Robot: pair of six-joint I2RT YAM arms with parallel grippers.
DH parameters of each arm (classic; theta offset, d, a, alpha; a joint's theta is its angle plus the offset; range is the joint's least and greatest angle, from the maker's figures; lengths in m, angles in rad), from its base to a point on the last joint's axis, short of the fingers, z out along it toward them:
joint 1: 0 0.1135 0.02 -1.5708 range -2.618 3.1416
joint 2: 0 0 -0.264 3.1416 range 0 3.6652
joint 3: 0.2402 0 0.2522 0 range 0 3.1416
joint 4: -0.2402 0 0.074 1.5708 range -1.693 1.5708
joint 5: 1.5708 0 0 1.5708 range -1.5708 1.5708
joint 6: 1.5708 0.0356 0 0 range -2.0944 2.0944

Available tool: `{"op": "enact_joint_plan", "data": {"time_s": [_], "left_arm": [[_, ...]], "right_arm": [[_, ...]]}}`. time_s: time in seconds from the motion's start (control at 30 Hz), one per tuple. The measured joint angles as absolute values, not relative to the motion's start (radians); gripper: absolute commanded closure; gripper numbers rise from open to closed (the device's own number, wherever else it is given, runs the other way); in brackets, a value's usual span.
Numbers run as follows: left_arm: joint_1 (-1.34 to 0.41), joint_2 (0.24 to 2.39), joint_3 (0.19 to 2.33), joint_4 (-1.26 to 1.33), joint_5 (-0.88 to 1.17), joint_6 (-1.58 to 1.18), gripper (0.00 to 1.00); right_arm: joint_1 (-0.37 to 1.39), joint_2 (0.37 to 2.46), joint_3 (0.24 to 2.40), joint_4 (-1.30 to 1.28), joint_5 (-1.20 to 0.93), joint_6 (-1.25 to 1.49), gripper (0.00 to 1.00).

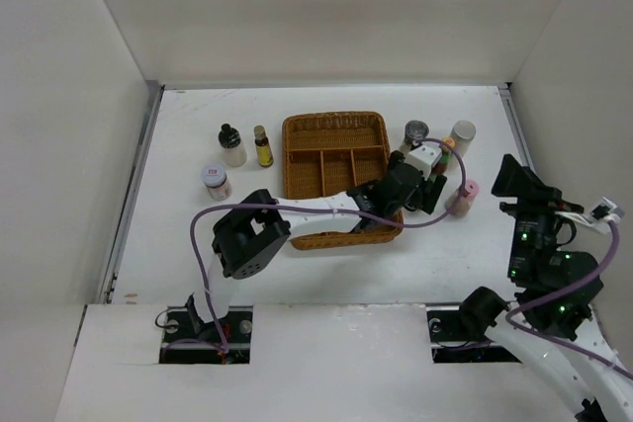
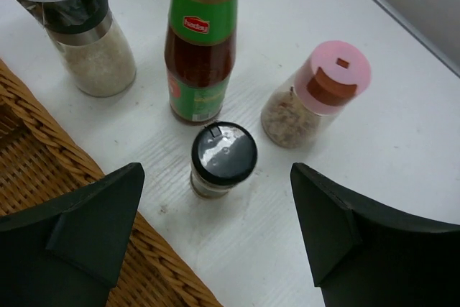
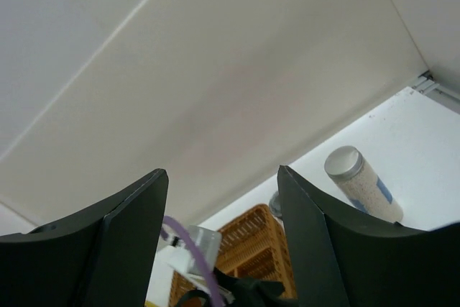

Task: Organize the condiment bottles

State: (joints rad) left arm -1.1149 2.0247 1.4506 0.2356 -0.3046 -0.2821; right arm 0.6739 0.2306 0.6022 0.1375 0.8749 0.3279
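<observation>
Next, the left gripper moves down around the jar's cap point(image 2: 224, 154) and closes, as the small black-capped jar stands below, lined up between its spread fingers.
My left gripper point(image 1: 423, 191) is open and empty, just right of the wicker tray point(image 1: 336, 145). In the left wrist view its jaws point(image 2: 215, 203) hang wide apart over a small black-capped jar point(image 2: 223, 158). Beyond that jar stand a green-labelled sauce bottle point(image 2: 201, 41), a pink-capped jar point(image 2: 316, 95) and a grinder with a black band point(image 2: 83, 30). The pink-capped jar point(image 1: 462, 195) also shows in the top view. My right gripper point(image 1: 512, 179) is open and empty, raised at the right, its jaws point(image 3: 223, 185) facing the back wall.
Left of the tray stand a black-capped white bottle point(image 1: 230, 144), a thin amber bottle point(image 1: 262, 145) and a white-lidded jar point(image 1: 215, 181). A grey-lidded jar point(image 1: 416, 131) and a silver-capped bottle point(image 1: 462, 133) stand at the back right. The tray's edge point(image 2: 43, 170) lies under my left finger.
</observation>
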Motion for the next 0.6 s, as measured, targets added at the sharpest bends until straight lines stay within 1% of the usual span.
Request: {"op": "enact_joint_plan", "data": {"time_s": [0.2, 0.27, 0.37, 0.43, 0.47, 0.5, 0.57, 0.6], "left_arm": [[-1.095, 2.115, 1.522, 0.221, -0.285, -0.271, 0.17], [-1.095, 2.144, 1.551, 0.214, -0.275, -0.268, 0.20], [-1.095, 2.182, 1.587, 0.208, -0.258, -0.267, 0.32], [-1.095, 2.197, 1.600, 0.202, -0.250, -0.265, 0.44], [-1.095, 2.202, 1.605, 0.198, -0.248, -0.265, 0.54], [-1.095, 2.206, 1.606, 0.197, -0.247, -0.264, 0.61], [-1.095, 2.207, 1.607, 0.198, -0.251, -0.258, 0.71], [-1.095, 2.207, 1.607, 0.198, -0.253, -0.257, 0.73]], "right_arm": [[0.681, 0.190, 0.640, 0.142, 0.899, 0.309, 0.30], [0.690, 0.187, 0.641, 0.142, 0.904, 0.304, 0.30], [0.703, 0.193, 0.641, 0.142, 0.907, 0.298, 0.30], [0.708, 0.197, 0.641, 0.142, 0.908, 0.294, 0.29], [0.709, 0.198, 0.641, 0.141, 0.909, 0.293, 0.29], [0.708, 0.198, 0.641, 0.142, 0.909, 0.291, 0.29], [0.708, 0.198, 0.641, 0.142, 0.909, 0.290, 0.29], [0.709, 0.198, 0.640, 0.142, 0.909, 0.290, 0.29]]}}
